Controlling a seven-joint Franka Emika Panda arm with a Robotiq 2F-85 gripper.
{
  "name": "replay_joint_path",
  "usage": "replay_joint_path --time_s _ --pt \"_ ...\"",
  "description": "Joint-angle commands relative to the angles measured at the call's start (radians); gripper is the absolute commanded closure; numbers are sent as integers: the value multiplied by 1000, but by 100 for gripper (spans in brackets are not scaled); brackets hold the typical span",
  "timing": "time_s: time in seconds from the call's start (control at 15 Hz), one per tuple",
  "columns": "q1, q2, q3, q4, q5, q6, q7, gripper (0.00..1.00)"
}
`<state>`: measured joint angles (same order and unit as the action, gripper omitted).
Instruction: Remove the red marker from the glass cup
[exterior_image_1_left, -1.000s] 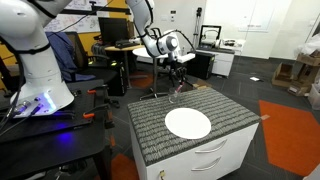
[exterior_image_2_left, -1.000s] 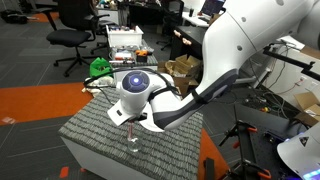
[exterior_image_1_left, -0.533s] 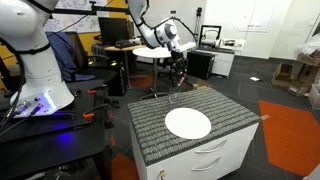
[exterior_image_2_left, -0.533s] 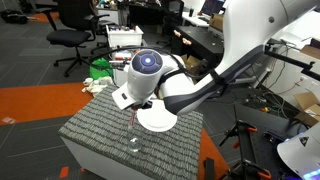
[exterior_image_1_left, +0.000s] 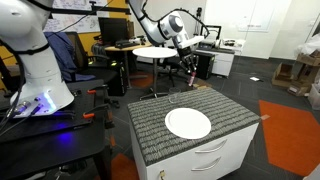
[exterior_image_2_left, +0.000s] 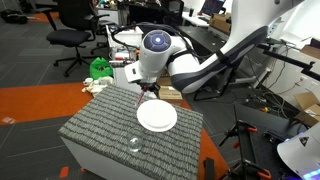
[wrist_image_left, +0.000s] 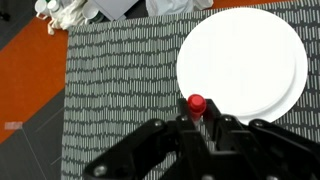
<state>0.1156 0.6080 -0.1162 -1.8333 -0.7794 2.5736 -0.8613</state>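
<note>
The red marker (wrist_image_left: 197, 103) already hangs clear of the glass cup, so the robot's gripper will go down toward the bare mat (wrist_image_left: 169, 112) next to the plate and let the marker go.
My gripper (wrist_image_left: 200, 120) is shut on the red marker (wrist_image_left: 197, 103), whose round red end pokes out between the fingers in the wrist view. In both exterior views the gripper (exterior_image_1_left: 190, 64) (exterior_image_2_left: 146, 88) hangs high above the mat-covered cabinet. The glass cup (exterior_image_1_left: 172, 97) (exterior_image_2_left: 134, 144) stands alone on the mat, faint and clear, well below the gripper and apart from it. The cup does not show in the wrist view.
A flat white plate (exterior_image_1_left: 188, 123) (exterior_image_2_left: 157, 117) (wrist_image_left: 245, 55) lies on the grey striped mat (exterior_image_1_left: 150, 125) atop a white drawer cabinet (exterior_image_1_left: 215, 160). White cloths (wrist_image_left: 70, 12) lie on the floor beyond the mat's edge. Office chairs, desks and my own robot base surround the cabinet.
The gripper has risen from the glass cup with the red marker in it and swung away, now over the plate's edge. The cup stays in place.
</note>
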Motion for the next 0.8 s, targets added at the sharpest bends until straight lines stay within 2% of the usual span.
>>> replay_joint_path --time_s 0.0,0.27,0.53,0.73 --pt "-56 -28 21 -36 9 -52 100 95" --pt "-112 -19 46 -56 36 -26 138 95" --pt "-184 12 135 -40 130 28 46 95" --pt "-203 56 184 3 219 38 -25 95"
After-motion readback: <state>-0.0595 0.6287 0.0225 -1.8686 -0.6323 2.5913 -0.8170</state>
